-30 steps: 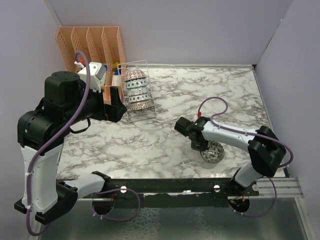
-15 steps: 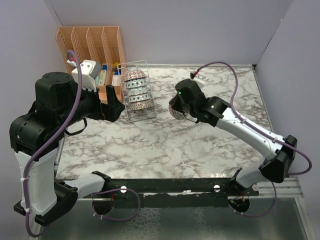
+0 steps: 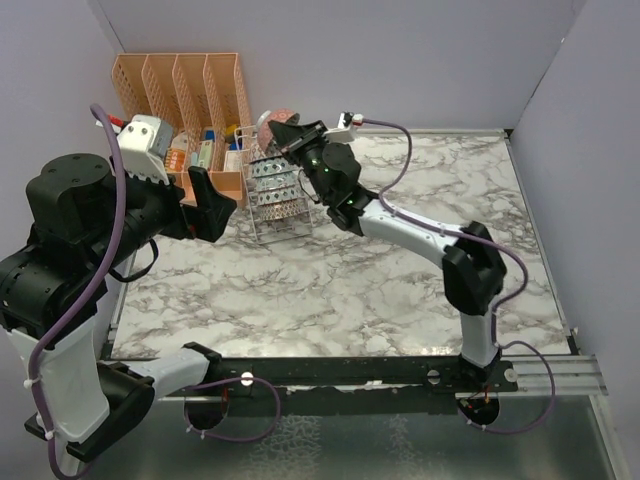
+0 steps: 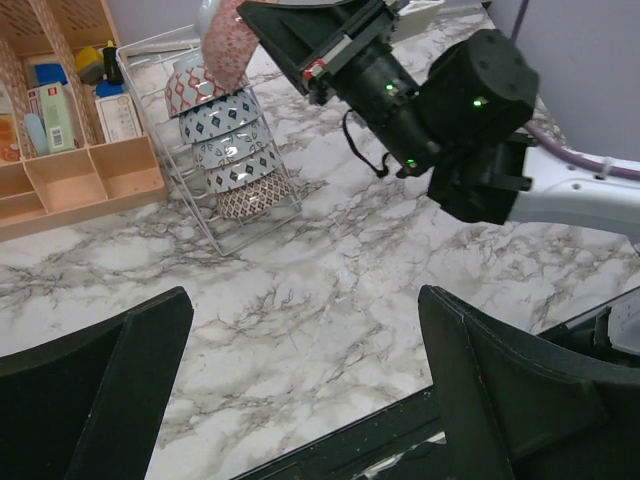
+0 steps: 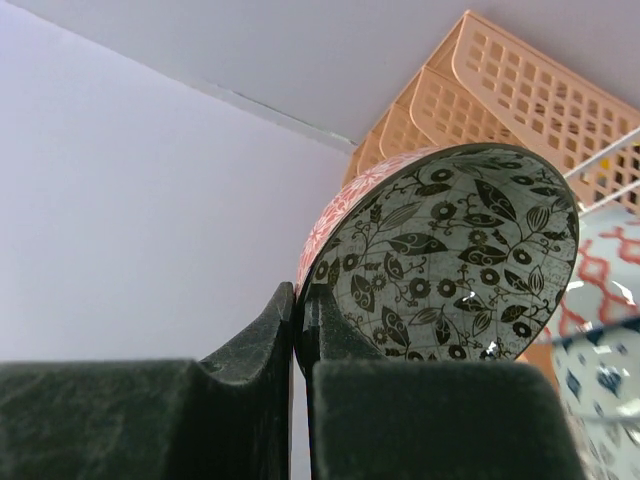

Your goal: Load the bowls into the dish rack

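Observation:
My right gripper holds the reddish-pink bowl [image 3: 268, 122] and will next turn outward past the red-patterned bowl. Then it will lower the bowl it holds at the far end of the rack.
The wire dish rack [image 3: 262, 222] stands at the back left and holds several patterned bowls [image 3: 272, 185] on edge in a row. It also shows in the left wrist view [image 4: 205, 215], with the bowls [image 4: 225, 140] in it. My right gripper [image 3: 287, 136] is shut on the rim of a reddish-pink bowl [image 3: 268, 122] with a leaf-patterned inside [image 5: 450, 260]. It holds the bowl tilted in the air just above the rack's far end [image 4: 225, 45]. One finger [image 5: 345, 345] is inside the rim, the other outside. My left gripper [image 4: 300, 400] is open and empty, above the table to the left of the rack.
A peach slotted organiser [image 3: 180, 90] with small items stands against the back wall, touching the rack's left side. Walls close in the table at the back and on both sides. A black rail [image 3: 350, 370] runs along the front edge.
My right arm lifted the bowl from the table's front right and carried it left and back to above the rack. My left arm drew back to the left.

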`<state>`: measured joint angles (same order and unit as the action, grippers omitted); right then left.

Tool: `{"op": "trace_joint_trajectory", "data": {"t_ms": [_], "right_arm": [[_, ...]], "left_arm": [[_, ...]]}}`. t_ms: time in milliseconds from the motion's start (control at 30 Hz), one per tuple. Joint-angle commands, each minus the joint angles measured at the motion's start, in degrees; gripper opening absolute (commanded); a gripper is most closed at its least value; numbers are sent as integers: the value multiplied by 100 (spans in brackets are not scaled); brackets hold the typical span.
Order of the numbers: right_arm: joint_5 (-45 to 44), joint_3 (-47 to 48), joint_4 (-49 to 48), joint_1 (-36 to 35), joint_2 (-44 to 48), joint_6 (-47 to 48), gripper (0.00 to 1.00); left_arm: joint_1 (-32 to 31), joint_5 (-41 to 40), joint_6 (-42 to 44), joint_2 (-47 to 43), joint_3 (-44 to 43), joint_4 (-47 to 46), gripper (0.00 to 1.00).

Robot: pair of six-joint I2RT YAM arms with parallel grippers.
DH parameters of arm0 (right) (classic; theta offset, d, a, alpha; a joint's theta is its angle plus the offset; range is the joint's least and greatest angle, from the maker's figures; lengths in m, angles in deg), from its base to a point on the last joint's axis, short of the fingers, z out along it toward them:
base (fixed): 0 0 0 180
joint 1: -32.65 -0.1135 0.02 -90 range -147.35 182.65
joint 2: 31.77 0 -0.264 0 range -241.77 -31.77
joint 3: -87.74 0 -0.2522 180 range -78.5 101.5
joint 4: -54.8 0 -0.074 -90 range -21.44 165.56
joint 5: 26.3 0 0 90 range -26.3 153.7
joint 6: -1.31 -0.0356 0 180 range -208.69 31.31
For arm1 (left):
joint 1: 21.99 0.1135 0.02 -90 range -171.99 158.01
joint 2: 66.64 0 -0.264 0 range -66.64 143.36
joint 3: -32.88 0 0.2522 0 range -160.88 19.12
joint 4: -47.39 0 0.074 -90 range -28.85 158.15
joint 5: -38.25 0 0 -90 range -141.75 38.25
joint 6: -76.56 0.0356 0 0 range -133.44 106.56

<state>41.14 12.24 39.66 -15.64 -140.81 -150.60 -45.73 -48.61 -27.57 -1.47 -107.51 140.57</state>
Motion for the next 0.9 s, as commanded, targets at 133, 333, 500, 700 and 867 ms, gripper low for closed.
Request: {"op": "trace_joint_trajectory", "data": {"t_ms": [133,333,500,700,867], "right_arm": [[146,1785,-2306,246,-1669,-838,1],[158,2290,-2145,312,-2380,-1598,1],[213,2762,-2150,312,-2951,-2269,1],[245,3128,-2154,310,-3400,-2891,1],[-54,2326,-1985,285,-2941,-3094,1]], "left_arm": [[-25,-347,125,-74,-38,-19,99],[-32,-446,191,-109,36,-5,99],[-46,-539,242,-92,67,-14,99],[-89,-587,297,-61,102,-14,99],[-117,-646,312,-74,146,-5,99]]}}
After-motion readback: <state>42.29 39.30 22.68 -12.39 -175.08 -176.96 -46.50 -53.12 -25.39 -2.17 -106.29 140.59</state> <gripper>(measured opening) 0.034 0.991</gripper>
